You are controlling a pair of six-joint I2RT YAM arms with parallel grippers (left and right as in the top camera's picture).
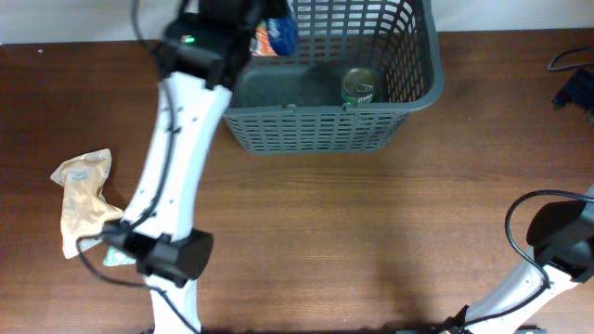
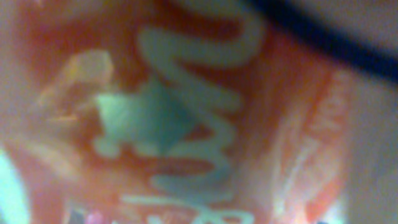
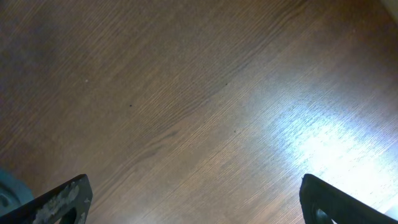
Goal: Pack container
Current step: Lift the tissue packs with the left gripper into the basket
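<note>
The container's bare bottom is below my left gripper and to its right in the overhead view, so I should lower it there and release the packet.
The container, a large dark grey lattice basket, stands at the back middle of the table. A small tin can lies inside it on the right. My left arm reaches over the basket's back left corner, where an orange and blue snack packet shows just beyond the wrist. That packet fills the whole left wrist view in a close blur and hides the fingers. My right gripper is open and empty over bare wood at the front right.
A crumpled beige paper bag lies at the table's left, with a small teal item beside the left arm's base. Black cables lie at the far right edge. The right arm stands at the front right.
</note>
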